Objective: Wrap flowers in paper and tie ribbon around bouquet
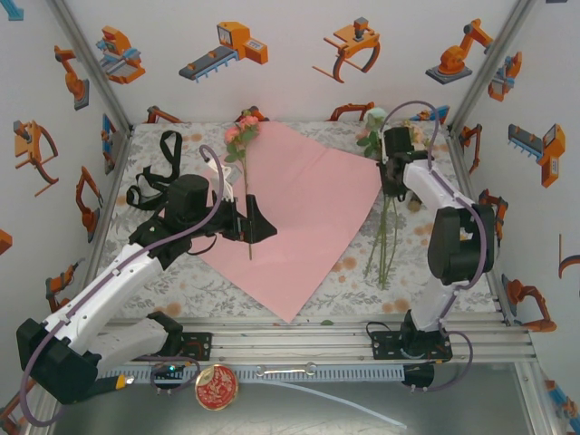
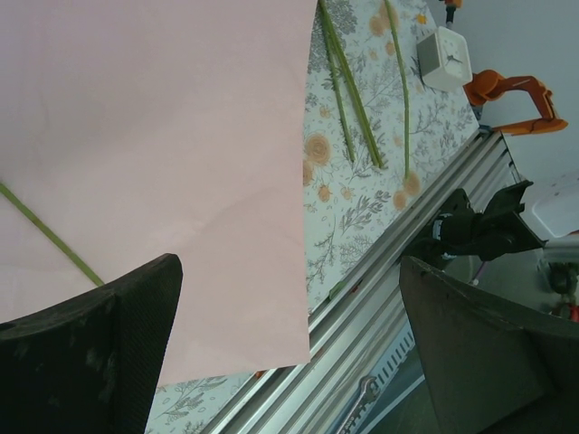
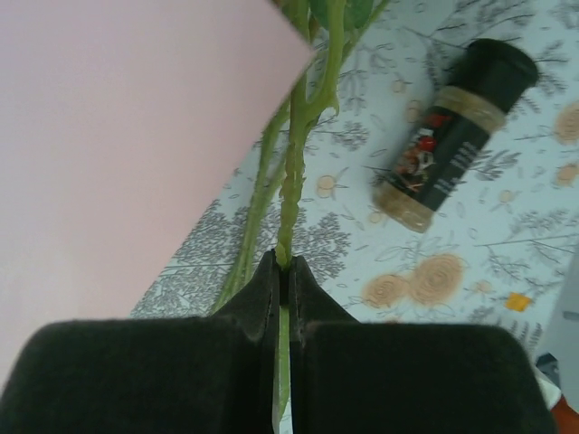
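My right gripper should next carry the green stem across toward the ribbon, then lower and release it on the bare paper beside the pink flower's stem.
The pink paper (image 1: 304,204) lies spread flat across the middle of the table. One pink flower (image 1: 240,134) rests on its left part, stem (image 1: 248,240) running toward me. My left gripper (image 1: 254,222) hovers open over that stem, its fingers (image 2: 90,353) wide apart above the paper's left middle part (image 2: 163,136). More flowers (image 1: 373,127) lie right of the paper, their stems (image 1: 385,245) on the cloth. My right gripper (image 1: 391,188) is shut on one green stem (image 3: 294,181), pinched between the tips (image 3: 285,271). The black ribbon (image 1: 152,179) lies looped at the back left.
A dark spice jar (image 3: 452,136) lies on the cloth right of the stems. A small white cube (image 2: 445,59) sits near the right arm. The aluminium rail (image 1: 308,337) edges the table front, with a red round tin (image 1: 216,387) below it.
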